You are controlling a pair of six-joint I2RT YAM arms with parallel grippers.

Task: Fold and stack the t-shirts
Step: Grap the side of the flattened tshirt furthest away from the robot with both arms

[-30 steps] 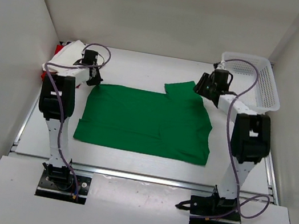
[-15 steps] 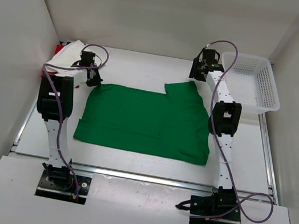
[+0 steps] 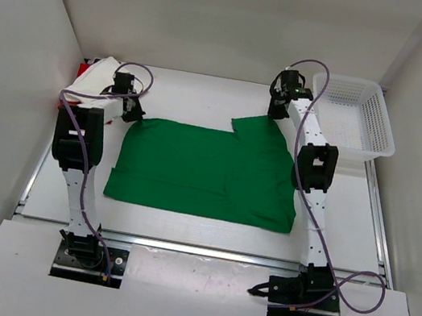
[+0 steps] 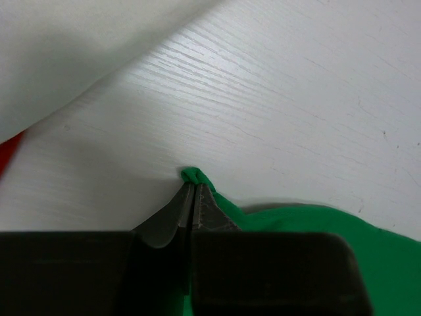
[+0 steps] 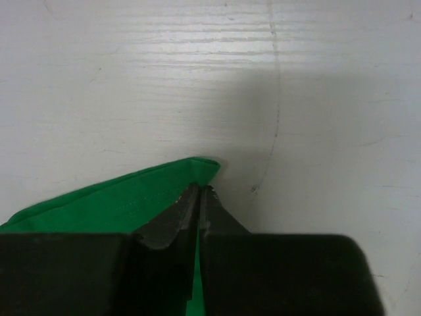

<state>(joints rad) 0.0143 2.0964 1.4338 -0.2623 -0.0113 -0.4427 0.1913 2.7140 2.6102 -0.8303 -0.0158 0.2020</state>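
Note:
My left gripper draws the shirt's far corner back next and releases it over the shirt's near crease (image 3: 128, 173), since the shirt lies spread.
The green t-shirt (image 3: 208, 171) lies spread flat in the middle of the table, with one sleeve folded up at its far right. My left gripper (image 3: 131, 112) is shut on the shirt's far left corner; in the left wrist view the jaws (image 4: 194, 189) pinch a small bunch of the green t-shirt (image 4: 296, 227). My right gripper (image 3: 277, 112) is at the far right sleeve corner. In the right wrist view its jaws (image 5: 200, 191) are shut on the edge of the green t-shirt (image 5: 112, 197). A white t-shirt (image 3: 99, 75) lies over a red t-shirt (image 3: 86, 68) at the far left.
A white mesh basket (image 3: 384, 130) stands at the far right corner, close to the right arm. White walls enclose the table on three sides. In the left wrist view the white t-shirt (image 4: 72, 52) and a sliver of the red t-shirt (image 4: 6, 157) lie just beyond the jaws.
The right arm swung left from beside the basket to the shirt's far right sleeve corner, and its jaws closed on the cloth. The left arm stayed put.

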